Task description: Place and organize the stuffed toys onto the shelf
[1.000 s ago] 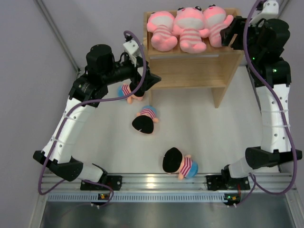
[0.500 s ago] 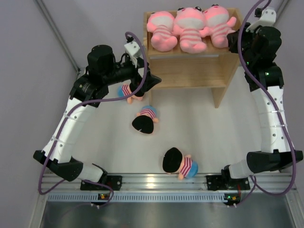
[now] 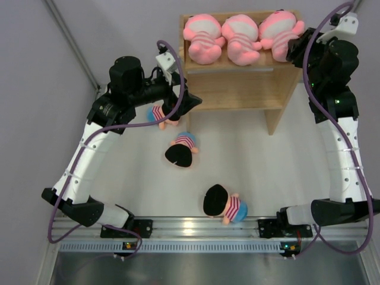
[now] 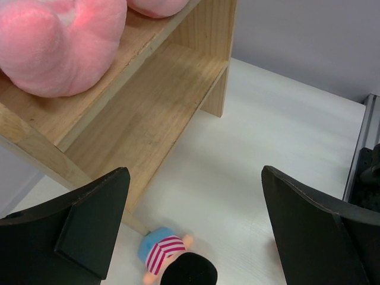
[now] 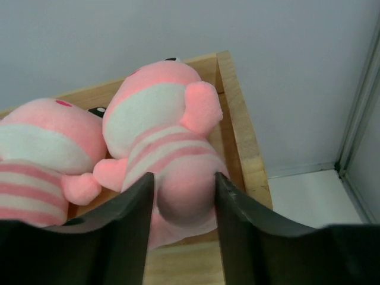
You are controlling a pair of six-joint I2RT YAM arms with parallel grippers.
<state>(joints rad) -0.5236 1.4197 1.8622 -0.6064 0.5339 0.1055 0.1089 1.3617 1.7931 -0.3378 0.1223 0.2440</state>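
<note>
My left gripper moves back and down to close on the front doll's black end (image 3: 215,200) next, since it lies below my gripper and nearer the robot's base.
The wooden shelf (image 3: 237,89) stands at the back. Three pink striped toys (image 3: 202,38), (image 3: 240,38), (image 3: 279,32) lie side by side on its top tier. My right gripper (image 3: 295,47) is shut on the lower body of the rightmost pink toy (image 5: 172,154), with a finger (image 5: 133,214) on each side. Three dolls in striped shirts lie on the table: one by the shelf's left foot (image 3: 163,113), one in the middle (image 3: 181,149), one near the front (image 3: 222,203). My left gripper (image 3: 193,101) hangs open and empty above the first doll (image 4: 169,261).
The shelf's lower tier (image 4: 148,113) and its right side panel (image 4: 217,59) show in the left wrist view. Grey walls close in behind and beside the shelf. A metal rail (image 3: 190,228) with both arm bases runs along the near edge.
My right gripper has moved right and back with the rightmost pink toy. The three pink toys now lie spaced apart. The left arm and the dolls have not moved.
</note>
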